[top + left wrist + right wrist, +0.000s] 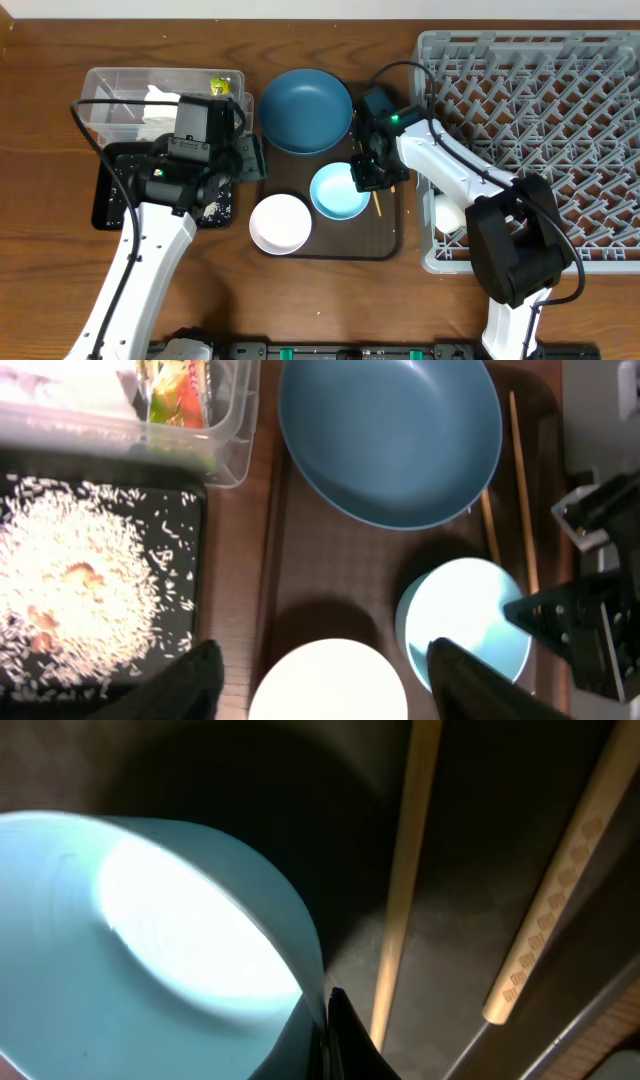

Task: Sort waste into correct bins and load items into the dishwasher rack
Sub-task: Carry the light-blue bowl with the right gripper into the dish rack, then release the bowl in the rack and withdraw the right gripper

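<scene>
My right gripper lifts the pale blue bowl outward next and tilts it on edge. It then lowers the bowl into the rack's far corner nearest the tray (456, 64), since that corner is empty.
My right gripper (366, 172) is shut on the rim of the small pale blue bowl (338, 192), pinching its wall in the right wrist view (326, 1020). Two wooden chopsticks (404, 870) lie just right of that bowl on the brown tray. My left gripper (335, 685) is open and empty, high above the right side of the black tray. The large dark blue bowl (305, 110) sits behind. The clear tub (100, 85) holds white tissue (160, 100) and the yellow wrapper (218, 86). Rice crumbs (60, 590) lie on the black tray (108, 195).
The dark brown serving tray (325, 245) carries all three bowls and the chopsticks. The light-grey dishwasher rack (560, 100) fills the right side, with a white cup (448, 214) at its front left corner. Bare wooden tabletop lies in front.
</scene>
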### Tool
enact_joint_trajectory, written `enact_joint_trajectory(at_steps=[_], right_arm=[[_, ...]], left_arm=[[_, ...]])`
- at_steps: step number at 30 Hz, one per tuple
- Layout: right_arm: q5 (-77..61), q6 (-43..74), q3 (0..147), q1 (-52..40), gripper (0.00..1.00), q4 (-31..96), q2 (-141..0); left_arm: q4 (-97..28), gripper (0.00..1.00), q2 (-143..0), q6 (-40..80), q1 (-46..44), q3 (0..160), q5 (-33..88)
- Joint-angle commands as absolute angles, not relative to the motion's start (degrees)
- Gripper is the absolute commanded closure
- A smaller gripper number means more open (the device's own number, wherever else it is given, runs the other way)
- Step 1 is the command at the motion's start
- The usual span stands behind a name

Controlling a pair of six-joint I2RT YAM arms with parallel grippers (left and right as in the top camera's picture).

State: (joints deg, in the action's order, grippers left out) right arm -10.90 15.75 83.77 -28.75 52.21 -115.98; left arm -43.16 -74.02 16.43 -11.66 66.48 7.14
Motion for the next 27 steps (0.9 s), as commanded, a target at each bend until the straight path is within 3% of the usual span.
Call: enact_joint_trajectory(at_steps=[1, 7, 13, 20, 27], right_arm=[[-10.79, 15.66, 83.79, -29.17, 0.99, 52.07, -115.77], [-10.26, 15.33, 84.55, -27.99, 0.99, 55.53, -109.8], [-1.63, 16.01, 84.66, -23.83, 0.99, 56.77, -94.13], [29.63, 23.59, 84.66, -17.23, 0.99, 55.24, -79.85], [50.22, 22.44, 84.64, -15.68, 0.99, 47.66, -81.45]], left_arm=[[-43.29, 0.23, -74.08, 16.62, -11.38, 67.51, 6.83], [-43.29, 0.18, -74.11, 16.62, -11.38, 67.51, 6.83], [-43.29, 0.14, -74.08, 16.62, -11.38, 67.51, 6.83], [-43.27, 0.12, -74.08, 16.62, -11.38, 67.51, 6.83], [-43.29, 0.09, -74.08, 16.62, -11.38, 67.51, 6.83]])
